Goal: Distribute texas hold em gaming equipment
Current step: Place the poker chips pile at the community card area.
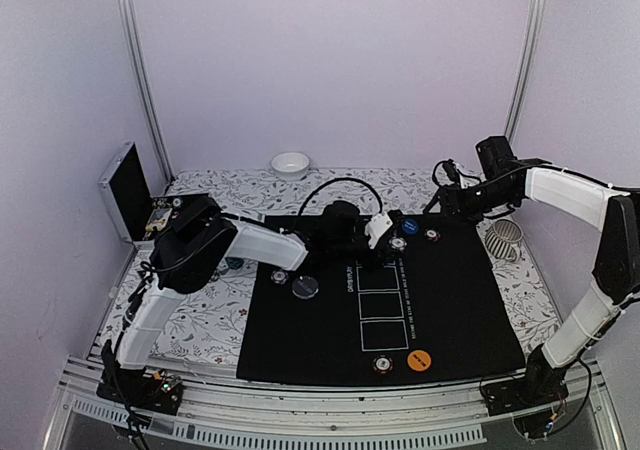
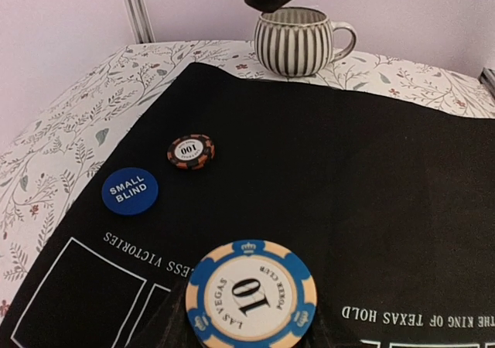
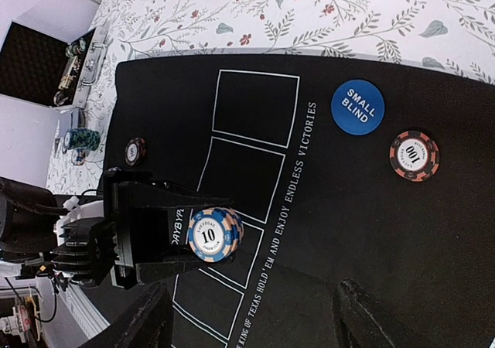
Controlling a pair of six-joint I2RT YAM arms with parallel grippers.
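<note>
My left gripper will next move back and down onto the middle white card rectangle to release the short stack of chips, because the chips still hang above the mat (image 1: 470, 300).
My left gripper (image 1: 388, 240) reaches over the black mat (image 1: 470, 300) and is shut on a short stack of blue-and-cream "10" chips (image 2: 251, 294), also seen in the right wrist view (image 3: 215, 234). The blue "SMALL BLIND" disc (image 2: 129, 190) and a red-and-black "100" chip (image 2: 190, 151) lie just beyond it on the mat. My right gripper (image 1: 447, 202) hovers open and empty above the mat's far right part, its dark fingertips (image 3: 147, 317) wide apart. An orange disc (image 1: 419, 361) and a chip (image 1: 382, 365) lie at the mat's near edge. A chip (image 1: 278, 277) and a dark disc (image 1: 305, 288) lie at its left.
A striped mug (image 1: 506, 236) stands right of the mat on the floral cloth. A white bowl (image 1: 290, 164) sits at the back. An open metal case (image 1: 125, 190) stands at the far left. White card rectangles (image 1: 381, 305) run down the mat's middle.
</note>
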